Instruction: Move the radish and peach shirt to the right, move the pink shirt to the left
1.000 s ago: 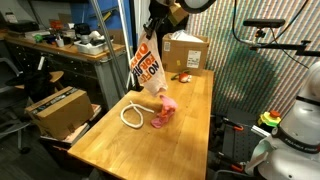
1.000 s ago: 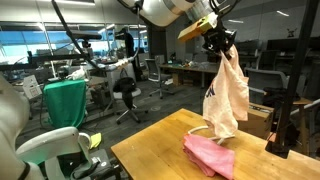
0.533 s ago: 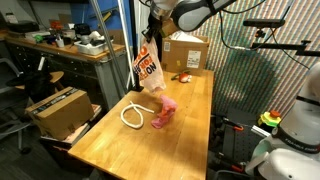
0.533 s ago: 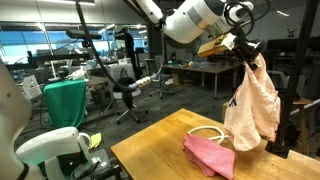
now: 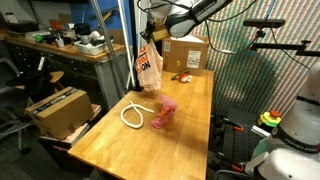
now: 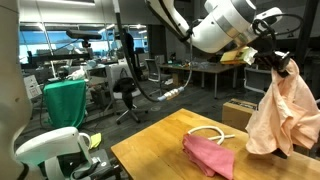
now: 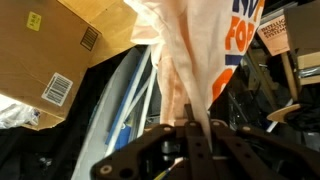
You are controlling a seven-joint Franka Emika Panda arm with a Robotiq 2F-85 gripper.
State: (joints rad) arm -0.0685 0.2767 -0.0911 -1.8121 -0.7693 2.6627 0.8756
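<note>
My gripper eases a little down and away from the pink shirt (image 5: 163, 113) next and releases above the table's far corner, since the peach shirt already hangs over it.
My gripper (image 5: 152, 32) is shut on the peach shirt (image 5: 148, 65), which has orange and dark lettering and hangs in the air above the far end of the wooden table (image 5: 180, 140). In an exterior view the shirt (image 6: 285, 115) hangs at the right, clear of the table, below the gripper (image 6: 279, 66). In the wrist view the cloth (image 7: 195, 50) runs up from between the shut fingers (image 7: 190, 130). The pink shirt (image 5: 163, 113) lies crumpled mid-table and shows in both exterior views (image 6: 210, 153). A red-and-white radish lies near the cardboard box at the table's far end.
A white rope loop (image 5: 131, 115) lies next to the pink shirt. A cardboard box (image 5: 184, 50) and small red items (image 5: 183, 76) sit at the table's far end. Another box (image 5: 56, 108) stands on the floor beside the table.
My gripper has carried the hanging peach shirt away from the pink shirt toward the far end of the table, rightwards in the view where the pink shirt sits low in the frame. The pink shirt and rope stayed put.
</note>
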